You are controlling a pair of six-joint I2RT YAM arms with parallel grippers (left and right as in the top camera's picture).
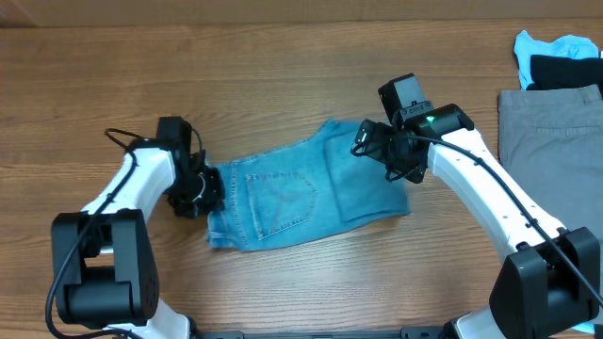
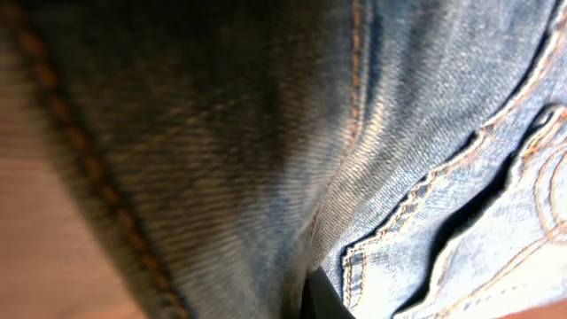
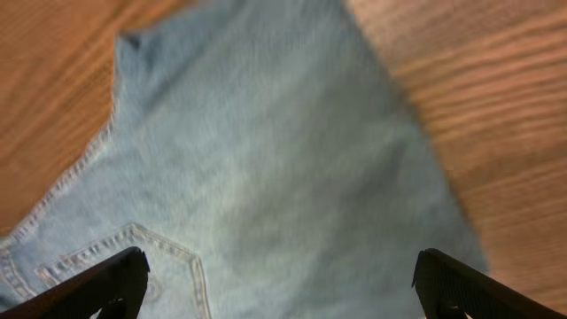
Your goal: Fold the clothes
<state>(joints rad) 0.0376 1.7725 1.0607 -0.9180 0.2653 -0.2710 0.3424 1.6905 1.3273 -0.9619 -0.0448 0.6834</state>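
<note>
I will next lift the held edge over the pocket, lay it on the jeans' plain end point(image 1: 364, 185) to the right of my left gripper in the overhead view, and let go.
The light blue denim jeans point(image 1: 301, 193) lie folded into a compact block in the middle of the wooden table, a stitched back pocket facing up. My left gripper point(image 1: 203, 191) is at their left edge. In the left wrist view denim point(image 2: 266, 133) fills the frame right up against the camera, one black finger point(image 2: 319, 297) is buried in it, and the gripper looks shut on the cloth. My right gripper point(image 1: 369, 141) hovers over the jeans' upper right corner. In the right wrist view its fingers point(image 3: 283, 283) are spread wide and empty above the denim point(image 3: 266, 159).
Grey trousers point(image 1: 551, 141) lie flat at the right edge of the table. A black garment point(image 1: 565, 71) and a light blue one point(image 1: 565, 45) are piled at the back right corner. Bare wood point(image 3: 496, 133) shows to the right of the jeans.
</note>
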